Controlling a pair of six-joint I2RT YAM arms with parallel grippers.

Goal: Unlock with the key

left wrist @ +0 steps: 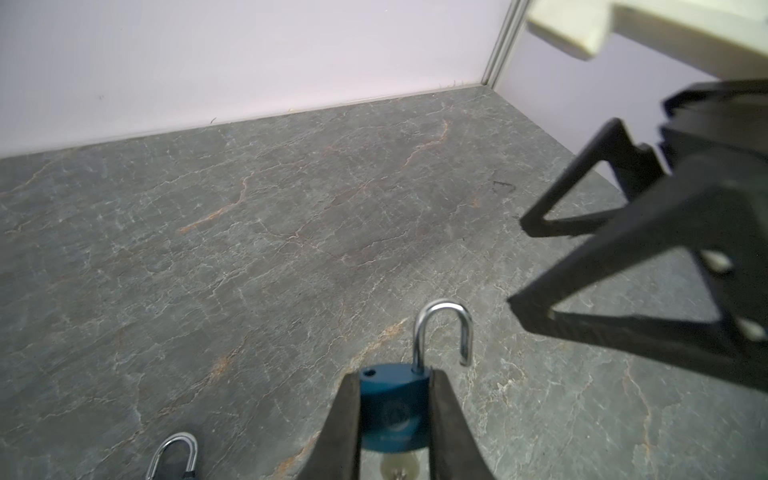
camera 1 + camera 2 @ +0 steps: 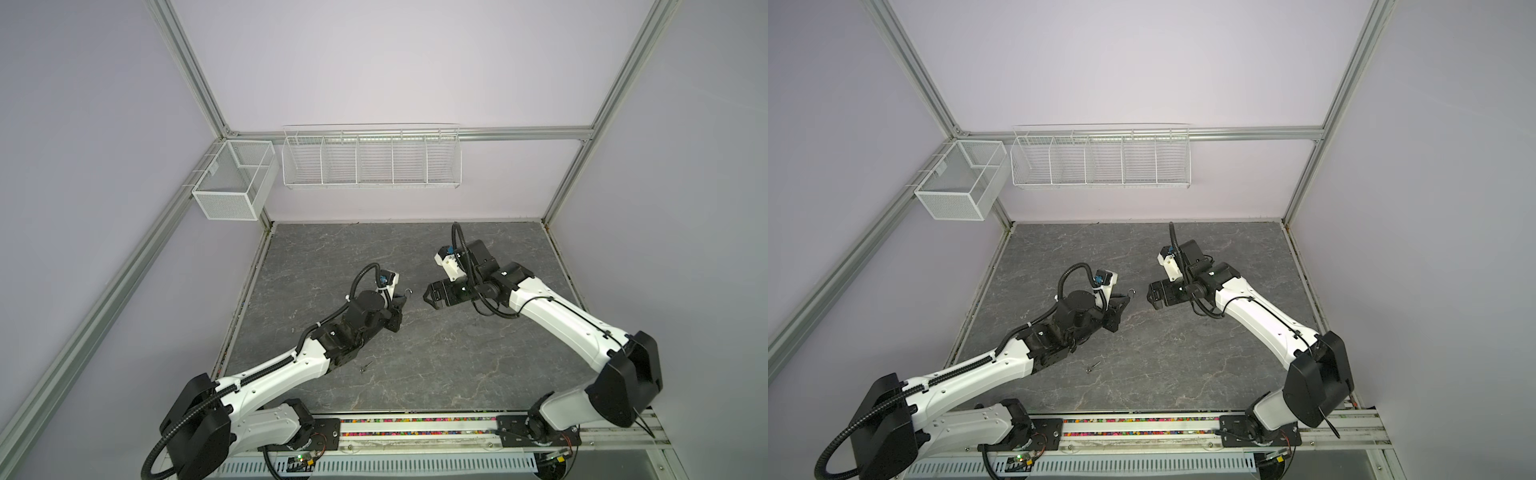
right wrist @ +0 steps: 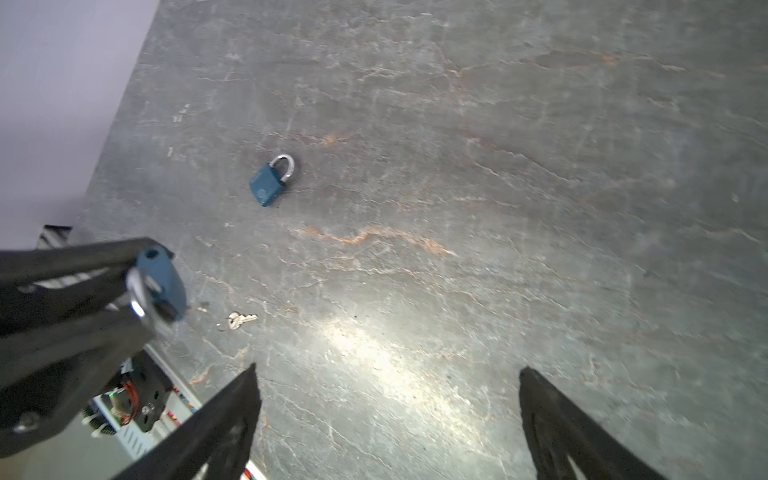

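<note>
The shackle (image 1: 444, 328) is already open, so my left gripper will next tilt down, lower the padlock onto the bare tabletop (image 1: 284, 348) beside the second padlock and release it.
My left gripper (image 1: 392, 374) is shut on the body of a blue padlock (image 1: 392, 405), held above the table near its middle. Its silver shackle (image 1: 444, 328) stands open, one leg out of the body. In both top views only that shackle (image 2: 409, 292) (image 2: 1133, 292) shows past the gripper (image 2: 397, 311) (image 2: 1119, 311). A small silver key (image 3: 241, 320) lies on the table (image 2: 415, 365), loose, also seen in both top views (image 2: 365, 366) (image 2: 1093, 367). My right gripper (image 3: 388, 374) (image 2: 428, 297) (image 2: 1152, 297) hangs wide open and empty, facing the held padlock from a short way off.
A second blue padlock (image 3: 270, 183) lies flat on the table with its shackle looking shut; my left arm hides it in both top views. A white mesh basket (image 2: 232, 183) hangs at the back left. A long wire rack (image 2: 370, 160) hangs on the back wall.
</note>
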